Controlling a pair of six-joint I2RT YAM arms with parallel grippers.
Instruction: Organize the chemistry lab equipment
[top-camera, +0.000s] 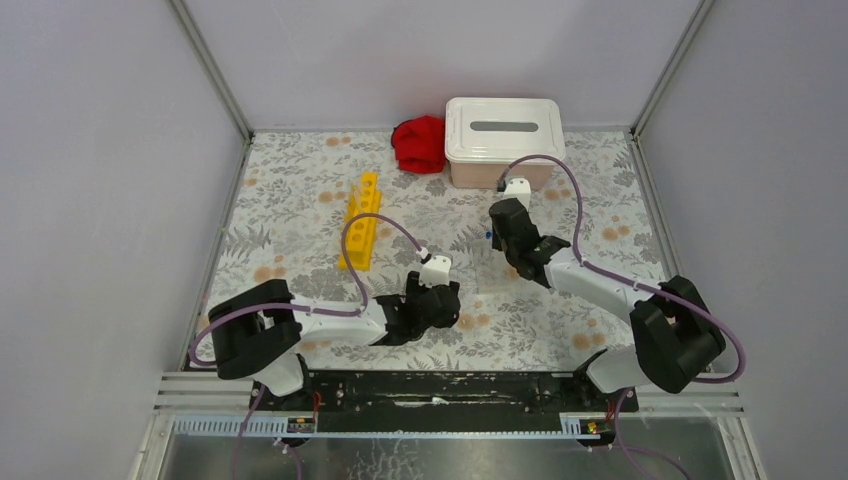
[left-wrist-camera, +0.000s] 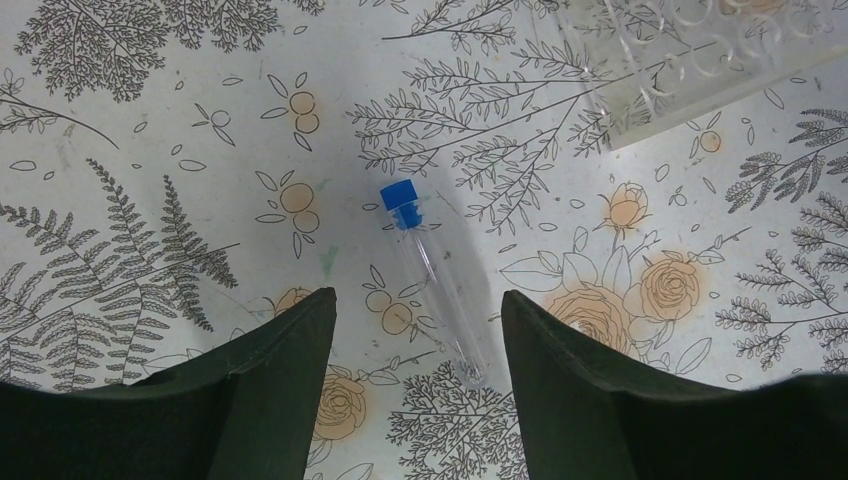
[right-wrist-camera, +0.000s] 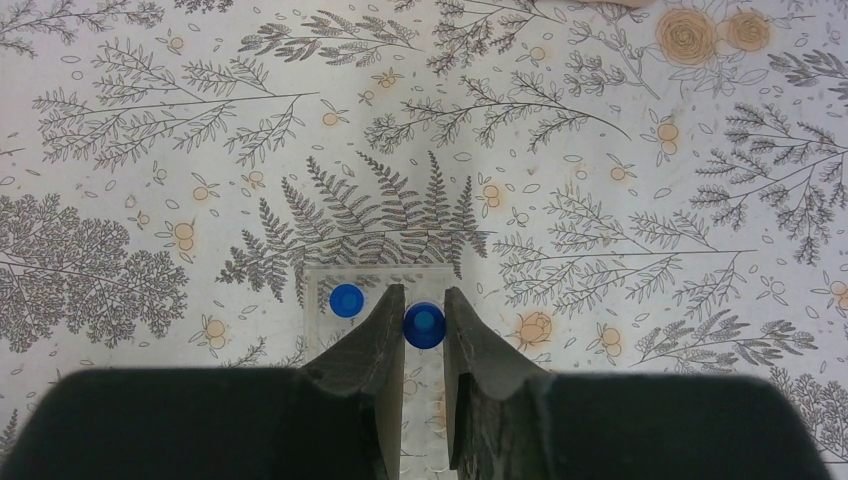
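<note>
The right gripper lowers the held tube, already upright, into the clear rack's far corner (right-wrist-camera: 427, 292) beside the standing tube next and releases it, since that corner lies below.
A clear blue-capped tube (left-wrist-camera: 437, 285) lies on the flowered table between my left gripper's (left-wrist-camera: 417, 300) open fingers, its cap pointing away; the fingers do not touch it. My right gripper (right-wrist-camera: 424, 296) is shut on another blue-capped tube (right-wrist-camera: 424, 326), held upright over a clear plastic tube rack (right-wrist-camera: 330, 275). A third blue-capped tube (right-wrist-camera: 346, 300) stands in that rack. The yellow test-tube rack (top-camera: 362, 222) lies at the left middle. The pinkish bin with white lid (top-camera: 503, 140) stands at the back. The left gripper (top-camera: 452, 303) and right gripper (top-camera: 496, 238) flank the clear rack (top-camera: 492, 270). The tongs are out of view.
A red cloth (top-camera: 420, 143) lies next to the bin on its left. A corner of the clear rack (left-wrist-camera: 680, 60) shows at the upper right of the left wrist view. Grey walls close in the table on three sides.
</note>
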